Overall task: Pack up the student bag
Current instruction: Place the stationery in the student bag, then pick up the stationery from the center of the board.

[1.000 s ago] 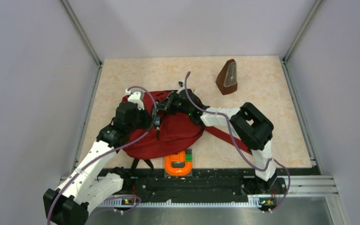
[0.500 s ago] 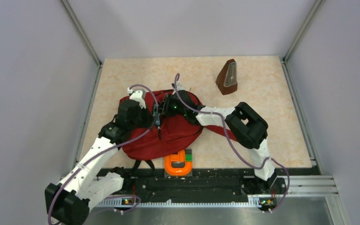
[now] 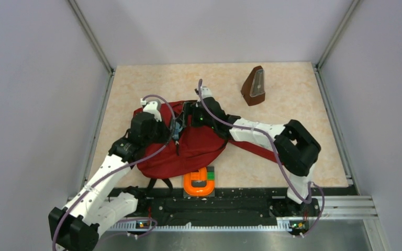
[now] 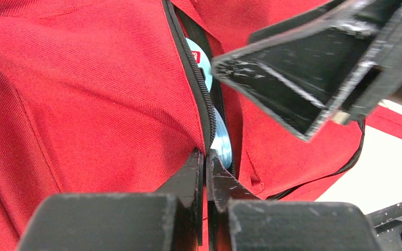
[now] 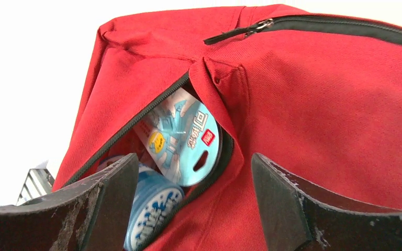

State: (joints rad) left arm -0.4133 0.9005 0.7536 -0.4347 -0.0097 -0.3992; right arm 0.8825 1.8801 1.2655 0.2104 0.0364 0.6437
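Observation:
Next, my right gripper, its fingers empty, moves off the bag [image 3: 199,149] to the right in the top view, then down to the tabletop near the metronome.
The student bag [image 3: 199,149], dark red with a black zipper, lies flat in the middle of the table. My left gripper [image 4: 208,157] is shut on the fabric edge of its open zipper mouth, holding that edge up. My right gripper [image 5: 193,193] hovers open right over the same mouth, its fingers [image 5: 110,193] apart with nothing between them. Inside the opening lie a light-blue carded pack [image 5: 188,138] and a blue-and-white round tub [image 5: 149,209]. In the top view both grippers meet over the bag's upper part [image 3: 180,123]. A second zipper [image 5: 319,23] on the bag is closed.
A brown metronome [image 3: 254,86] stands at the back right. An orange U-shaped piece [image 3: 198,184] with a green and dark grey block lies at the near edge, just below the bag. The bag's long red strap [image 3: 254,150] trails right, under the right arm.
My right gripper has gone from shut to open over the bag's mouth, leaving the blue pack inside. Its elbow has swung out to the right. The left gripper kept its hold.

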